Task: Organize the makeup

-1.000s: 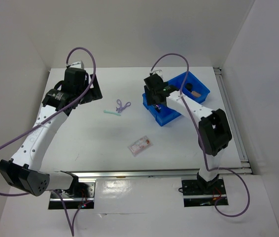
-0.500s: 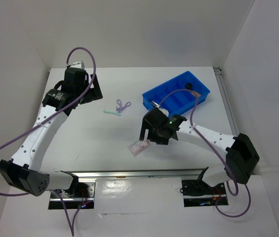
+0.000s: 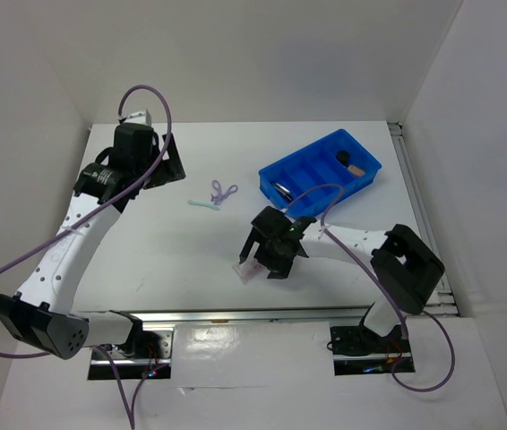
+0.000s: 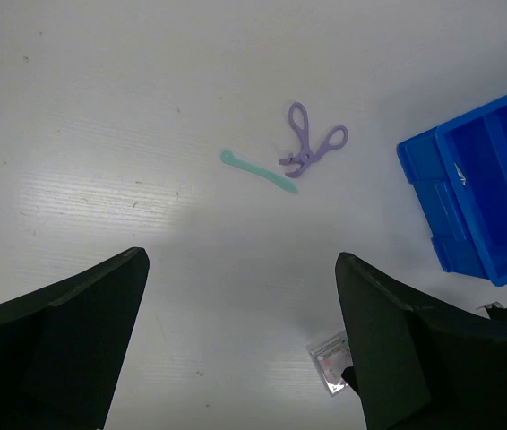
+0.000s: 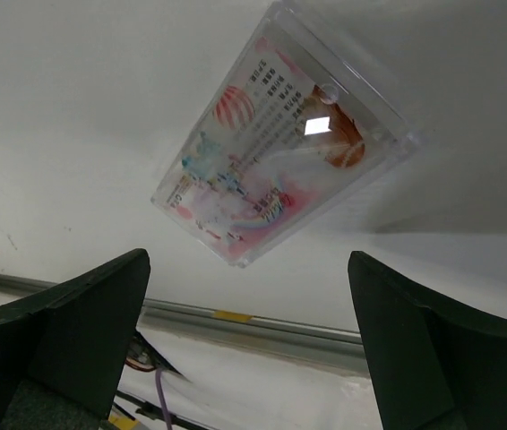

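Observation:
I should next move my right gripper left in the top view and down, fingers around the clear pinkish packet's long sides, which are beyond my fingers.
The clear pinkish packet lies flat on the white table; it fills the upper part of the right wrist view and shows small in the left wrist view. My right gripper hangs open just over it, fingers apart, nothing held. The purple looped piece and the mint-green stick lie side by side at mid-table, also in the left wrist view. My left gripper is open and empty at the back left. The blue bin holds a tan cylinder and a slim black tube.
The blue bin's corner shows in the left wrist view. A metal rail runs along the table's near edge, close in front of the packet. White walls close in the table at the back and both sides.
My right arm has swung from over the blue bin down and toward the near edge, and now hangs over the packet. The left arm has barely moved.

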`<state>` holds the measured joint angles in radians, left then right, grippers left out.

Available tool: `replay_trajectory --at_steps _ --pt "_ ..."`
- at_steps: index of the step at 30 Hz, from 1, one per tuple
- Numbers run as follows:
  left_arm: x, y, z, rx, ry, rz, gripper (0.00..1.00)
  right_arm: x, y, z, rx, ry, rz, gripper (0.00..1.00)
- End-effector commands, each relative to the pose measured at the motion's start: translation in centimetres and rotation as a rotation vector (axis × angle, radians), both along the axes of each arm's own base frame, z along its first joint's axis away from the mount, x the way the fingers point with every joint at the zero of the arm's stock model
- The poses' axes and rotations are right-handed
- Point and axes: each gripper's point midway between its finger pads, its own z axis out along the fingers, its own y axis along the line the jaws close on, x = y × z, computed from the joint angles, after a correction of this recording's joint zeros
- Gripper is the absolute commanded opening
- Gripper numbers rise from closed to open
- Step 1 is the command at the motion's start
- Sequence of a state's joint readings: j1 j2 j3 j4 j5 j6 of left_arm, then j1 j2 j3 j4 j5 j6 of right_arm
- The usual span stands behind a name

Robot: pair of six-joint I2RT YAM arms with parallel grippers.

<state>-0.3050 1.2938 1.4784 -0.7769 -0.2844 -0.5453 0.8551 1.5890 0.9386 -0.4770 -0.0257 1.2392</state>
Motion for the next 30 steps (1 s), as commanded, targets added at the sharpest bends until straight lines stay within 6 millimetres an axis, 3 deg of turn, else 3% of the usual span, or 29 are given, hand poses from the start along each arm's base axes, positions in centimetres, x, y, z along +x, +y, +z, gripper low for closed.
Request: replay_trajectory --at_steps 1,6,7,8,13,14,17,18,19,20,23,30 --pt "0.0 0.5 1.6 0.009 -0.059 -0.001 1.0 1.6 2.4 0.7 0.047 -0.02 -0.008 0.99" --pt "-0.1 0.5 1.2 0.012 -0.05 -0.001 1.0 2.2 3.1 -0.3 0.035 -0.015 0.001 0.99" --pt "-0.1 0.5 0.8 0.015 -0.041 -0.001 1.0 2.9 3.6 0.1 0.035 -0.039 0.016 0.99" --pt "-0.1 0.5 0.8 0.015 -0.041 -0.001 1.0 3.2 3.4 -1.0 -0.005 -0.028 0.007 0.99" --pt "-0.1 0.5 0.8 0.015 -0.041 -0.001 1.0 5.3 4.1 -2.5 -0.133 -0.077 0.101 0.99" --pt "-0.3 0.6 1.1 0.012 -0.05 -0.001 1.0 5.7 5.0 -2.1 -0.141 -0.107 0.124 0.99" --pt "-0.2 0.7 0.8 0.018 -0.05 0.007 1.0 6.1 4.9 -4.8 -0.287 -0.109 0.186 0.99" --pt "-0.2 0.7 0.8 0.018 -0.05 0.007 1.0 5.9 4.9 -5.2 -0.331 -0.109 0.206 0.99" --pt "0.0 0.6 0.5 0.021 -0.042 0.007 1.0 6.9 4.5 -4.8 -0.391 -0.134 0.201 0.99" --pt "0.0 0.6 0.5 0.021 -0.041 0.007 1.0 6.5 4.3 -6.2 -0.45 -0.123 0.226 0.99" --pt "0.0 0.7 0.5 0.028 -0.041 0.001 1.0 7.2 4.2 -7.0 -0.549 -0.16 0.281 0.99" --pt "0.2 0.8 0.2 0.036 -0.034 0.008 1.0 7.7 4.3 -7.6 -0.572 -0.188 0.357 0.96"
